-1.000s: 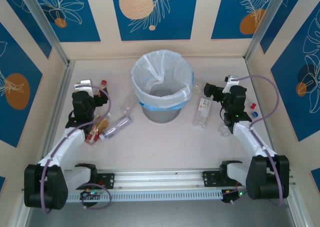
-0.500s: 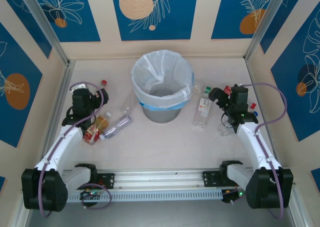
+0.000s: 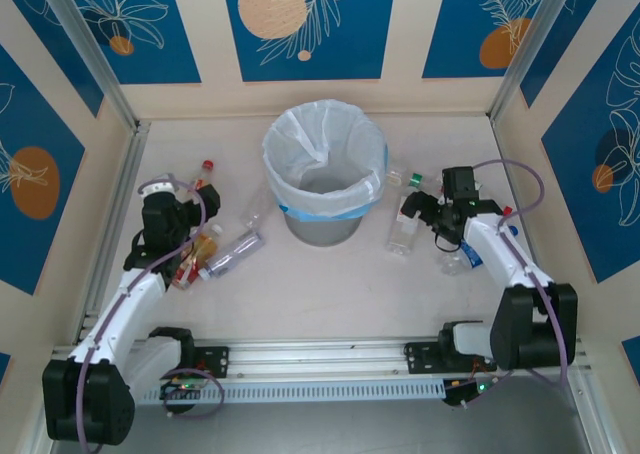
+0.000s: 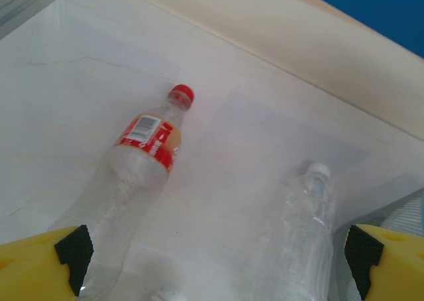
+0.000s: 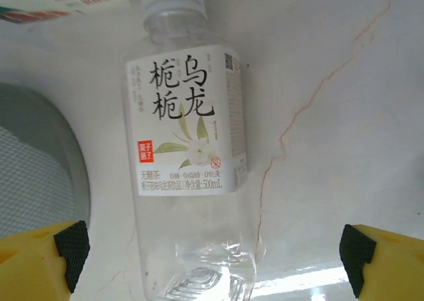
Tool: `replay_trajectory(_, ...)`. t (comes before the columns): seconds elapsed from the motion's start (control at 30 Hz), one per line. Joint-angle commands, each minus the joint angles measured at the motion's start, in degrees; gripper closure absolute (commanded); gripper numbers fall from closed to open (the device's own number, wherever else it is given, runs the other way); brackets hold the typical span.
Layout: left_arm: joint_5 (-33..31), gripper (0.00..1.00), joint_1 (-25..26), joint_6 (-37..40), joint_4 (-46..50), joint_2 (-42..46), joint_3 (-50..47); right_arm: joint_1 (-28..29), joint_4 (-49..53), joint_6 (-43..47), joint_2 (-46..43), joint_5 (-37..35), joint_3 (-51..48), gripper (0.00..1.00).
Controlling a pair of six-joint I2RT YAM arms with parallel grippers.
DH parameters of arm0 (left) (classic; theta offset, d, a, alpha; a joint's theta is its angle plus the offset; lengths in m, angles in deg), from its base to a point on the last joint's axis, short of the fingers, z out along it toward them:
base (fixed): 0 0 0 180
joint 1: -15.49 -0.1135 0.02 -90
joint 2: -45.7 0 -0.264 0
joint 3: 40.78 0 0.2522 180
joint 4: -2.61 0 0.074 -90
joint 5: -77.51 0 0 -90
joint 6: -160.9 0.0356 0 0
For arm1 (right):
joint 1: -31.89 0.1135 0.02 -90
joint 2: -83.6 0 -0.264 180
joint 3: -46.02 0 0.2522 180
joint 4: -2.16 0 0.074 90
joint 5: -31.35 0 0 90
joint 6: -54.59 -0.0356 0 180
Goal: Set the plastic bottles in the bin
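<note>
The white-labelled bottle's shoulder lies outward of my open fingers, so I will move my right gripper outward and down onto the label's cap-side end [image 3: 406, 216] [image 5: 184, 70] to close.
The bin [image 3: 323, 174], grey with a white bag liner, stands mid-table. On its left lie several plastic bottles: a red-capped one [image 3: 205, 171] [image 4: 142, 148], a clear white-capped one [image 3: 255, 210] [image 4: 306, 228], an orange-labelled one [image 3: 196, 253] and another clear one [image 3: 233, 253]. My left gripper [image 3: 192, 206] [image 4: 218, 254] hangs open above the gap between the first two. Right of the bin lies a white-labelled bottle [image 3: 405, 221] [image 5: 189, 155]. Over its base is my right gripper [image 3: 416, 211] [image 5: 213, 248], open and straddling it. A green-capped bottle [image 3: 402, 179] lies beyond.
More bottles lie near the right wall, one clear [image 3: 455, 259] and others with red [image 3: 506, 211] and blue [image 3: 510, 229] caps. The bin's grey wall [image 5: 40, 155] is close on the left of the right wrist view. Aluminium posts and patterned walls enclose the table.
The right gripper has swung left to the white-labelled bottle. The left gripper has drawn back and lowered over the bottles on the left. Both stay open.
</note>
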Motion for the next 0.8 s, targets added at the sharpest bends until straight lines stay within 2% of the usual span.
replay_trajectory(0.0, 9.2, 0.01, 0.2, 2.3, -8.8, 0.6, -2.7, 1.2, 3.6, 1.3, 4.4, 1.8, 4.3, 0.0)
replay_trajectory(0.07, 13.9, 0.01, 0.2, 2.9, -7.1, -0.3, -1.4, 2.4, 5.1, 1.5, 7.5, 0.4, 6.9, 0.01)
replay_trajectory(0.2, 15.6, 0.01, 0.2, 2.9, -1.5, -1.6, 0.8, 3.9, 6.4, 1.2, 13.9, -2.2, 11.4, 0.03)
replay_trajectory(0.4, 11.1, 0.01, 0.2, -2.1, 1.0, -1.6, 1.2, 4.0, 6.5, 3.5, 22.0, -6.6, 16.8, 0.04)
replay_trajectory(0.53, 10.0, 0.01, 0.2, -3.8, 1.3, -1.8, 1.6, 3.6, 7.2, 8.6, 26.5, -5.4, 20.8, 0.05)
replay_trajectory(0.7, 7.2, 0.01, 0.2, -5.9, 1.8, -1.3, 1.1, 3.8, 7.5, 8.6, 31.8, -3.9, 23.8, 0.08)
replay_trajectory(0.77, 7.9, 0.01, 0.2, -7.0, 1.2, -1.4, 0.8, 4.3, 7.5, 8.6, 33.2, -5.2, 24.3, 0.1)
